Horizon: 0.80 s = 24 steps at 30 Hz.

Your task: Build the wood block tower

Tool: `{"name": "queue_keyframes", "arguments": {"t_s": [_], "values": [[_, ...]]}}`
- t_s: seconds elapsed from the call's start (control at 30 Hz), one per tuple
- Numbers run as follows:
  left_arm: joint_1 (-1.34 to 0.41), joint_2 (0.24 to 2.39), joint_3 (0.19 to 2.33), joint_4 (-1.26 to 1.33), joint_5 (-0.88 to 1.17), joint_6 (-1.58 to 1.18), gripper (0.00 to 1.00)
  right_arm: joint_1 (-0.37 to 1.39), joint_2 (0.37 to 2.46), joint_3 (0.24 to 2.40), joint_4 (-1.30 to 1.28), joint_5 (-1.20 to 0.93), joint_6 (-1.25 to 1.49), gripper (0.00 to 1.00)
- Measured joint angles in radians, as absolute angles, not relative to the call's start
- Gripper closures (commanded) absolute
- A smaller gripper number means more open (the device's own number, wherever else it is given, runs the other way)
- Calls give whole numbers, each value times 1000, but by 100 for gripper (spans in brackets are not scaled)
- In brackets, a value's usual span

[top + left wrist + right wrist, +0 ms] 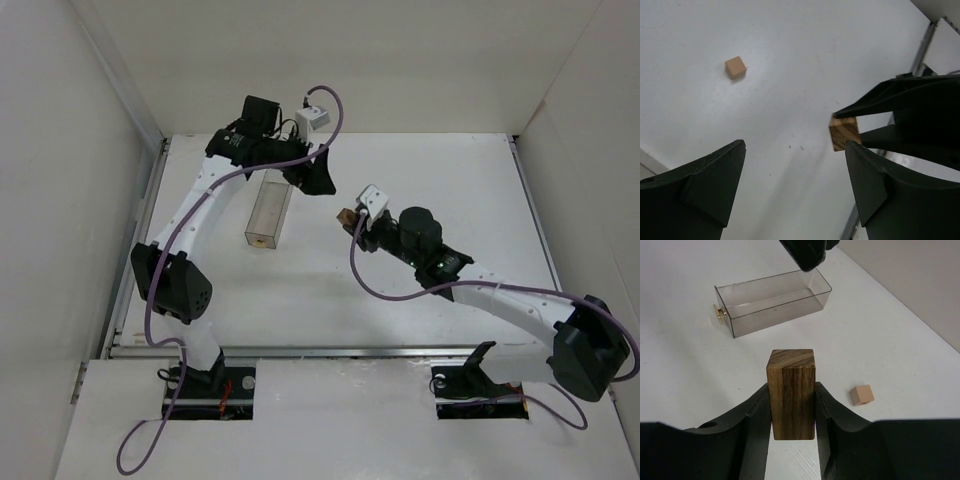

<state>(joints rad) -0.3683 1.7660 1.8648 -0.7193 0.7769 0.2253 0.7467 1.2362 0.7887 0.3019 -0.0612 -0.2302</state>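
Observation:
The striped block's loose end (346, 217) (841, 137) is left bare by the right gripper. My left gripper goes back and to the right in the top view onto it next.
My right gripper (792, 399) is shut on a dark striped wooden block (790, 371), upright and held above the white table (685, 375). The block also shows in the top view (345, 215) and the left wrist view (843, 133). One small light-tan cube (861, 395) lies alone on the table to the right of it, and shows in the left wrist view (735, 67). No stacked column is in view. My left gripper (795, 172) is open and empty, hovering just beyond the right gripper (352, 224); it shows in the top view (319, 177).
A long clear plastic box (268, 212) with a brass knob (719, 313) lies left of the grippers. White walls enclose the table on three sides. A metal rail (300, 352) runs along the near edge.

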Motion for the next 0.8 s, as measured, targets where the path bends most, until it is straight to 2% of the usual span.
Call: {"name": "queue_keyframes", "arguments": {"t_s": [0.27, 0.47, 0.57, 0.63, 0.77, 0.8], "values": [[-433, 1768, 1867, -792, 802, 220, 19, 747, 1259, 786, 350, -84, -299, 100], [-488, 1769, 1834, -813, 793, 219, 22, 747, 1259, 786, 372, -86, -311, 100], [-512, 1778, 1832, -817, 797, 216, 31, 747, 1259, 786, 374, -87, -312, 100], [-526, 1781, 1832, -812, 795, 216, 41, 746, 1259, 786, 367, -86, -315, 100], [-532, 1785, 1827, -802, 793, 209, 51, 746, 1259, 786, 368, -86, -318, 100], [-533, 1785, 1823, -801, 793, 205, 58, 746, 1259, 786, 369, -87, -318, 100]]}}
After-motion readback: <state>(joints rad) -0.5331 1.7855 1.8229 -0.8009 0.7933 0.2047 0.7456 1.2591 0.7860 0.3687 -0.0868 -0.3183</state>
